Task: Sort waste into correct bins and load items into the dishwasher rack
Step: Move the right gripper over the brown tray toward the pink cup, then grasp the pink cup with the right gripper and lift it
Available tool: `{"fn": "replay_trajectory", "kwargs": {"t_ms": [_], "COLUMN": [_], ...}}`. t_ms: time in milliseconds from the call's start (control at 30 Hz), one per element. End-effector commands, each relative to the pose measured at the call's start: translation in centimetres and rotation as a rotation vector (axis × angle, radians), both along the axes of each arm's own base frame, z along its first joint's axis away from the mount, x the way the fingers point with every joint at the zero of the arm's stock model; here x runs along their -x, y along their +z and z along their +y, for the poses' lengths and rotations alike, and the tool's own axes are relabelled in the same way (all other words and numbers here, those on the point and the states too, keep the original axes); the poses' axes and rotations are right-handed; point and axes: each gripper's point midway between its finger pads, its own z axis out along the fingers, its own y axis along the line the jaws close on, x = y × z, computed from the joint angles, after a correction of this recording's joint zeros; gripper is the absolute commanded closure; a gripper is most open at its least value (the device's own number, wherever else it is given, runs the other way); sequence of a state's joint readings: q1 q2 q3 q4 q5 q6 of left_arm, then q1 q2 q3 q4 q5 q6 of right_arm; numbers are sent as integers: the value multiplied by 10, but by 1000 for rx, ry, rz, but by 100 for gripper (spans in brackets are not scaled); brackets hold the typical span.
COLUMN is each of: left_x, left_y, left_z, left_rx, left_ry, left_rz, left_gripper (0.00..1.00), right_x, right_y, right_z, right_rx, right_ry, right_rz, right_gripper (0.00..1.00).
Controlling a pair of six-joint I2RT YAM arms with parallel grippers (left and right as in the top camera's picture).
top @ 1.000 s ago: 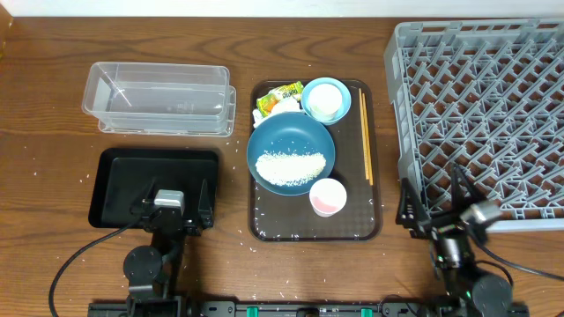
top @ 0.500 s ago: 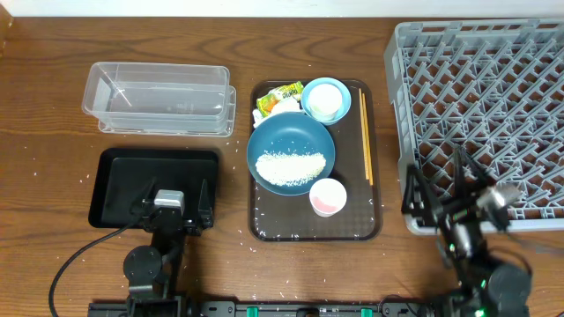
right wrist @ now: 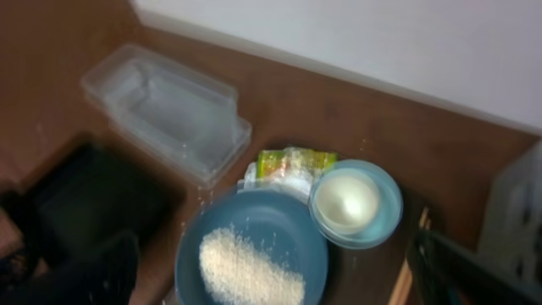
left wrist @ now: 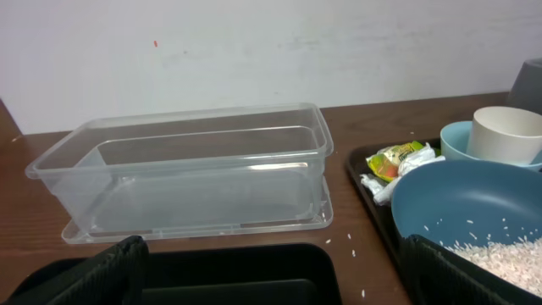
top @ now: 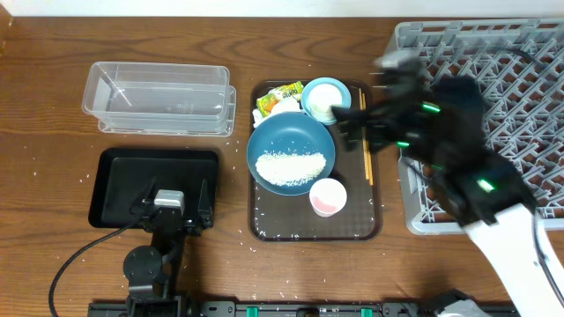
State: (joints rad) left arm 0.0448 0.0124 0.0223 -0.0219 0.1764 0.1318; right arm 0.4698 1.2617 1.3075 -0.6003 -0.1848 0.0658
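The right gripper needs to move back and down onto the pink cup's side [top: 313,195] away from the chopsticks next, with one finger inside, because the pink cup's opening faces up.
On the brown tray, the dark-blue dish [top: 295,132] holds a heap of rice [top: 289,167]. Behind it the cream cup [top: 324,101] sits inside the light-blue bowl [top: 308,88], with the yellow-green wrapper [top: 280,95] to their left. The pink cup [top: 328,196] stands at the dish's front right. My right gripper [top: 359,119], blurred, hovers open above the tray's right side, empty; its view looks down on the rice [right wrist: 246,271] and cup [right wrist: 345,202]. My left gripper [top: 176,201] rests open over the black tray [top: 119,189], facing the clear tub [left wrist: 195,178].
The grey rack [top: 493,97] fills the right side, partly under my right arm. The clear tub [top: 159,97] lies at the back left. Chopsticks [top: 366,163] lie along the brown tray's [top: 264,231] right edge. Loose rice grains dot the table.
My right arm has lifted from the front right corner and swung back and left, over the rack's edge to above the brown tray. The left arm has stayed still.
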Motion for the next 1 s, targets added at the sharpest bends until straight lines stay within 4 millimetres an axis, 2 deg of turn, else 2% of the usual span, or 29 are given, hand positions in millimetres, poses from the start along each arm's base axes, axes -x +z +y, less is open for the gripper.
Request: {"fn": "replay_trajectory", "kwargs": {"t_ms": [0,100,233,300,433,500,533,567,600,800,967], "left_x": [1,1,1,1,1,1,1,1,1,1,1], "left_y": [-17,-17,-17,-17,-17,-17,-17,-17,-17,-17,-17], "left_z": [-1,-1,-1,-1,-1,-1,-1,-1,-1,-1,-1], "left_rx": [-2,-2,-2,-2,-2,-2,-2,-2,-2,-2,-2], "left_ry": [-6,-6,-6,-6,-6,-6,-6,-6,-6,-6,-6], "left_rz": [50,50,50,50,50,50,50,50,50,50,50], "left_gripper": [4,4,4,3,3,3,4,4,4,4,4], "right_x": [-5,12,40,59,109,125,126,124,122,104,105], "right_y": [-19,-55,-92,-102,-112,-115,-117,-120,-124,-146,-164], "right_z": [19,39,52,57,72,77,77,74,71,47,41], "right_rx": [251,354,447,458,412,392,398,417,434,445,413], "right_ry": [-10,61,157,217,387,440,441,427,403,69,-60], "right_rz": [-9,94,218,278,441,488,487,481,487,574,650], "right_gripper": [1,1,1,1,1,1,3,16,25,23,28]}}
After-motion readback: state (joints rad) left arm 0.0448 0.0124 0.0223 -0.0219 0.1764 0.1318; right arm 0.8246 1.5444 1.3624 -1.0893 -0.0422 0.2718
